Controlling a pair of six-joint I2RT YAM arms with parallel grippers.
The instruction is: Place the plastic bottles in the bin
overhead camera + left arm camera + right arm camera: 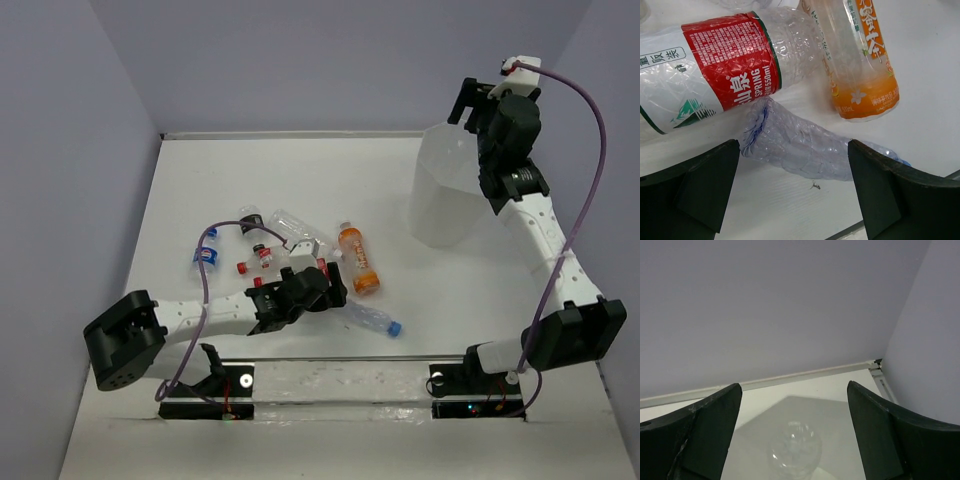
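The left gripper should next go down onto the crushed bottle's base (759, 131), moving gently to the left in the wrist view. That end of the bottle is below the gripper toward that side.
Several plastic bottles lie left of centre. An orange-label bottle (357, 258) (860, 65), a red-label bottle (300, 235) (730, 75) and a crushed clear bottle with a blue cap (370, 320) (800, 145) lie close together. My left gripper (335, 287) (792, 190) is open and empty, low over the table, with the crushed bottle just beyond its fingertips. The translucent bin (450, 190) (850, 415) stands at the right. My right gripper (468, 108) (792, 435) is open above it. A clear bottle's round end (795, 447) shows inside the bin below.
Smaller bottles with red and blue caps (250, 262) (208, 250) lie further left. The back wall and the right wall stand close behind the bin. A clear strip (340, 375) runs along the table's near edge between the arm bases.
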